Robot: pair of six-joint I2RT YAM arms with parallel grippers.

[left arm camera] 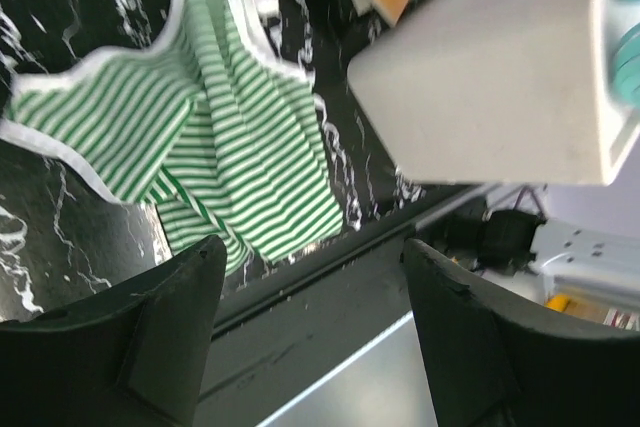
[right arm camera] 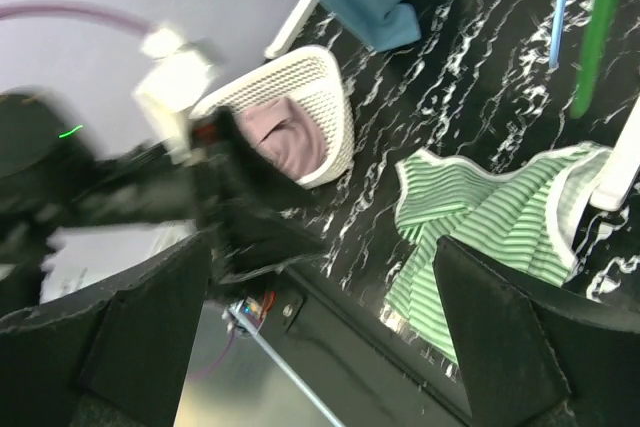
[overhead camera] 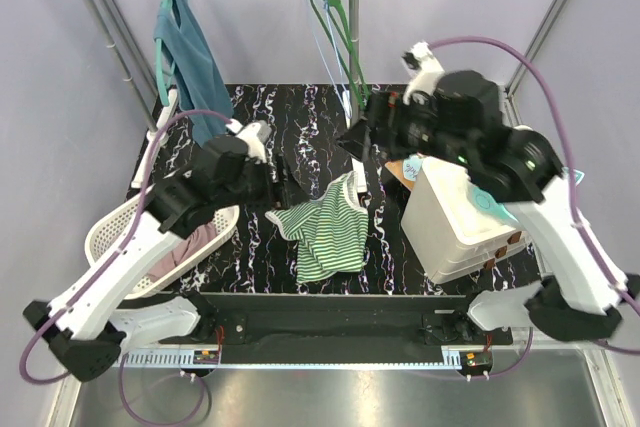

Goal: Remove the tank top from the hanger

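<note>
The tank top's creased middle [overhead camera: 324,232] [left arm camera: 217,147] has overlapping folds, so my open left gripper will next go down and to the right in the top view onto it.
The green-and-white striped tank top [overhead camera: 330,232] lies crumpled on the black marbled table, off any hanger; it also shows in both wrist views [left arm camera: 220,127] [right arm camera: 500,217]. An empty green hanger [overhead camera: 335,22] [right arm camera: 598,37] hangs from the rail at the back right, a thin blue one [right arm camera: 560,7] beside it. My left gripper [overhead camera: 285,190] [left arm camera: 315,247] hovers open just left of the top, nothing between its fingers. Open as well, my right gripper [overhead camera: 356,139] [right arm camera: 322,247] hangs over the top's right edge and holds nothing.
A teal garment [overhead camera: 190,52] hangs on a hanger at the rail's left end. A white laundry basket [overhead camera: 115,232] [right arm camera: 335,97] with a pinkish cloth stands at the left edge. A white drawer unit [overhead camera: 455,217] [left arm camera: 480,77] stands at the right, close to the top.
</note>
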